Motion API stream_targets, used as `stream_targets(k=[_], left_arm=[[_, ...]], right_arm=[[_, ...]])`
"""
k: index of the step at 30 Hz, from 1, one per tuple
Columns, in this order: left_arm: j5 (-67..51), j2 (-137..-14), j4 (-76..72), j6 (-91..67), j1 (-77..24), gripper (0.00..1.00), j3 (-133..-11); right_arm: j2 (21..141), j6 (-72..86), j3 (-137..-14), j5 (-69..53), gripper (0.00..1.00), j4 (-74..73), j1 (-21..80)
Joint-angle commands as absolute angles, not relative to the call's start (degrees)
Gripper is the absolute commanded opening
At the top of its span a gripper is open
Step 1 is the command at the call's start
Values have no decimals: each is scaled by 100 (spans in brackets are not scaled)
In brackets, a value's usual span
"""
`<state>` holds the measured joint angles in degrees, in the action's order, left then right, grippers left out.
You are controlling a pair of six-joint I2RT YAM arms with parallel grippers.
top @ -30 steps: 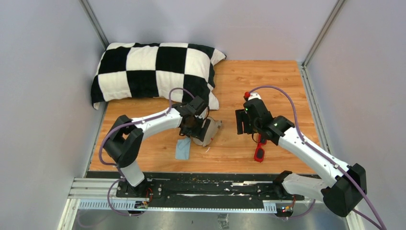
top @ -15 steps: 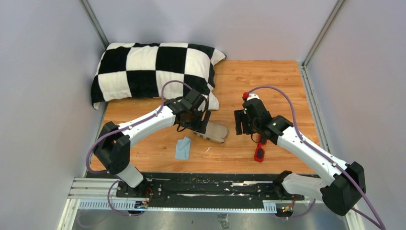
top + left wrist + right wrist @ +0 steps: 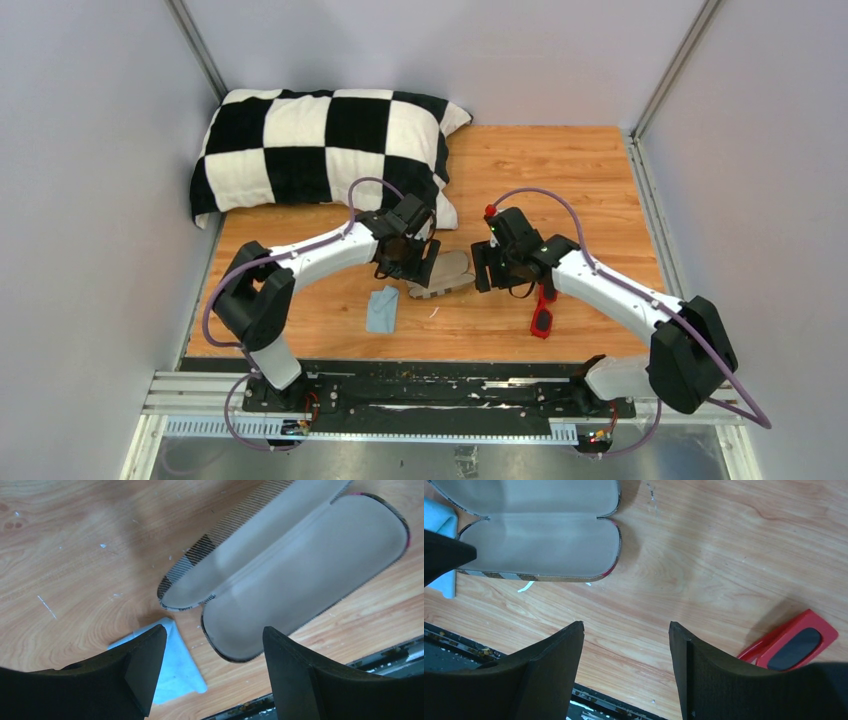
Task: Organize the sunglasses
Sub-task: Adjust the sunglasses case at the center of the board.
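Observation:
My right gripper is open and the thin rim fits between its fingers, so next I should lower it to the left in the top view, onto the rim of the case's far half [image 3: 467, 259] [image 3: 619, 496].
The red sunglasses [image 3: 541, 318] lie folded on the wooden table, right of centre near the front edge. One lens end shows in the right wrist view [image 3: 796, 645]. The grey plaid case [image 3: 441, 274] lies open and empty, its pale lining up [image 3: 300, 575] [image 3: 539, 540]. My left gripper [image 3: 407, 264] is open and empty just above the case's left end [image 3: 214, 630]. My right gripper [image 3: 487, 268] is open and empty [image 3: 625, 626] over bare wood between the case and the sunglasses, touching neither.
A light blue cloth [image 3: 381, 310] lies left of the case [image 3: 175, 665]. A black and white checked pillow [image 3: 320, 150] fills the back left. The black rail [image 3: 420, 385] runs along the table's front edge. Grey walls enclose the sides.
The case lid has dropped and the case now lies open with one half still tilted up. My left gripper has barely moved. My right gripper has moved left, toward the case.

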<state>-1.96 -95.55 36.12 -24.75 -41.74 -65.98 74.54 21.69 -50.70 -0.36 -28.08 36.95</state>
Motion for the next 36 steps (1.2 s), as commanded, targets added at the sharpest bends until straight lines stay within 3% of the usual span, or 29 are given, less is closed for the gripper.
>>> stream_targets(k=[1,11,26,36], left_arm=[[-12,-9739,3508,-2511,-4060,75,-6632],[-9,-10209,3483,-2115,-3800,75,-7123],[-189,-11912,4090,-1431,-3735,74,-9783],[-251,-10798,4087,-1584,-3779,74,-9436]], right_arm=[[7431,2225,-4943,-258,69,-2777,3618],[7457,2275,-4843,-260,69,-2744,3612],[6814,2457,-4693,131,69,-2998,3617],[7302,2326,-4921,93,69,-2831,3613]])
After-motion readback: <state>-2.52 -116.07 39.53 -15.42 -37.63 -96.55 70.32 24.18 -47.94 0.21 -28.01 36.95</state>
